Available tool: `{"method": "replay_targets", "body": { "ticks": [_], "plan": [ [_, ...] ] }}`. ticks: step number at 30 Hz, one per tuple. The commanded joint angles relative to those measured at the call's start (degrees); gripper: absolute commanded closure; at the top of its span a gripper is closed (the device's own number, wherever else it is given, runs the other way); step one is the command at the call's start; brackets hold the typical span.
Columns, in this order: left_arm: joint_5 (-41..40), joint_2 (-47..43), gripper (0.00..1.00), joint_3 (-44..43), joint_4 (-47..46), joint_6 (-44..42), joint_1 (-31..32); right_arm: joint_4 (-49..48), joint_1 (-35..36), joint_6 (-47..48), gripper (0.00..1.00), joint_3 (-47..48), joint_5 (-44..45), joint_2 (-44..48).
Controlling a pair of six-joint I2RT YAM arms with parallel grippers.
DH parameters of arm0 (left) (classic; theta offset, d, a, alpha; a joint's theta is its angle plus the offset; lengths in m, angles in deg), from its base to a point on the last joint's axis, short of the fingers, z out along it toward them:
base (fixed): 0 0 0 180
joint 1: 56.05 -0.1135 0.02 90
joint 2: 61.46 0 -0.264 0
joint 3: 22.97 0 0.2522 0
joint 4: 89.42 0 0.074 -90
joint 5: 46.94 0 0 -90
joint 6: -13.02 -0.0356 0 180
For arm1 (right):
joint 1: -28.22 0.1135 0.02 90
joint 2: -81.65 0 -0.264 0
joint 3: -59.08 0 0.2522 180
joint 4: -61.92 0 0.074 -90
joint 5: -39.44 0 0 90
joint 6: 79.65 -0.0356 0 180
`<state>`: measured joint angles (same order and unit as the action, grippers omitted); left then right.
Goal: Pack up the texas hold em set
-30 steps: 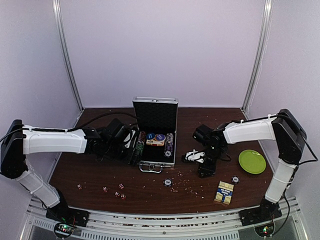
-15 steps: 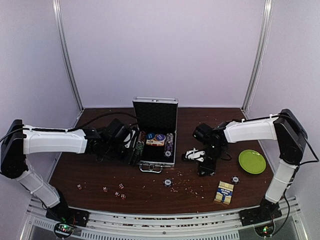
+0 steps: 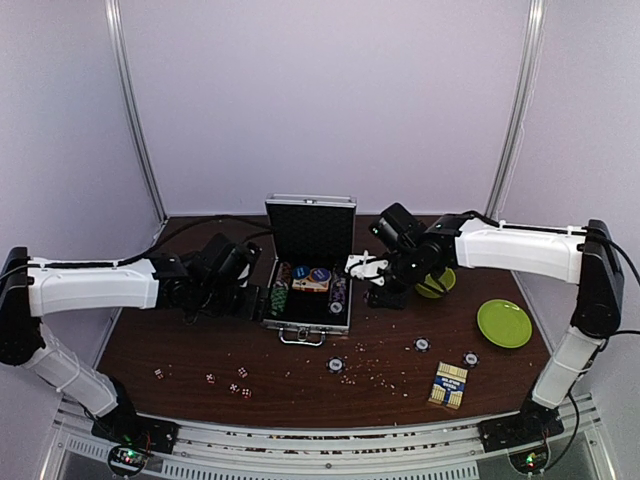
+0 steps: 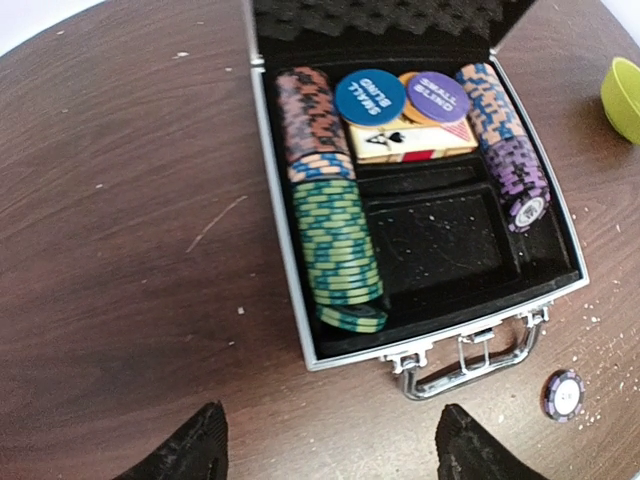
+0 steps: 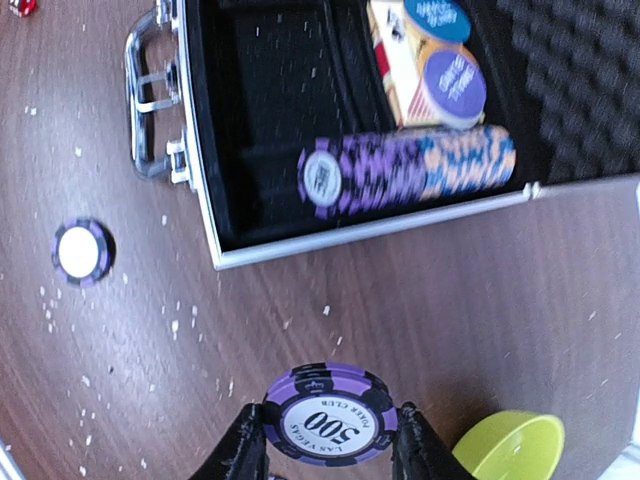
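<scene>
The row of purple chips has an open slot at its handle end, so my right gripper next needs to move over the side of the case and down to that end of the row.
The small silver case (image 3: 343,300) lies open at the table's middle with its lid upright. Rows of striped chips (image 4: 338,250), two blind buttons and a card deck sit in its black lining. My right gripper (image 3: 362,268) hovers just right of the case, shut on a purple 500 chip (image 5: 332,415). My left gripper (image 3: 260,297) is open and empty beside the case's left wall (image 4: 285,250); its tips (image 4: 330,450) frame bare wood. Loose chips (image 3: 336,365) (image 3: 422,345) (image 3: 470,358), several red dice (image 3: 238,380) and the yellow-blue card box (image 3: 449,385) lie on the table in front.
A lime-green bowl (image 3: 436,283) stands right of the right gripper and also shows in the right wrist view (image 5: 505,445). A flat lime-green plate (image 3: 504,323) lies at the far right. White crumbs dot the wood in front of the case handle (image 4: 470,360).
My right arm has lifted off the table with the purple chip and swung back and left to the case's right side, uncovering the bowl. The left arm drew back slightly.
</scene>
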<state>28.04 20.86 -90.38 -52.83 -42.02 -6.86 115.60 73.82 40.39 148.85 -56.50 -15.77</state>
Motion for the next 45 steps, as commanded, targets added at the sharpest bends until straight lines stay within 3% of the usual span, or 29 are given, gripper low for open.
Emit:
{"method": "replay_targets", "body": {
  "ticks": [1, 19, 34, 45],
  "plan": [
    [-5.09, -4.0, 0.27, 2.67, 1.4, 3.74, -0.5, -7.03, 3.78, 0.37, 0.69, 2.11, 7.84, -2.68],
    [-6.12, -7.84, 0.26, 5.92, 1.98, 5.56, -0.82, -15.23, 8.4, 1.24, 0.69, 7.78, 15.18, -16.25],
    [-5.4, -7.22, 0.26, 7.06, 0.67, 5.91, -0.85, -17.88, 8.46, 2.11, 0.66, 6.95, 16.6, -19.22],
    [-5.28, -7.53, 0.26, 7.73, 0.7, 6.21, -0.85, -21.32, 8.45, 1.78, 0.48, 5.65, 21.06, -20.43]
  ]
}}
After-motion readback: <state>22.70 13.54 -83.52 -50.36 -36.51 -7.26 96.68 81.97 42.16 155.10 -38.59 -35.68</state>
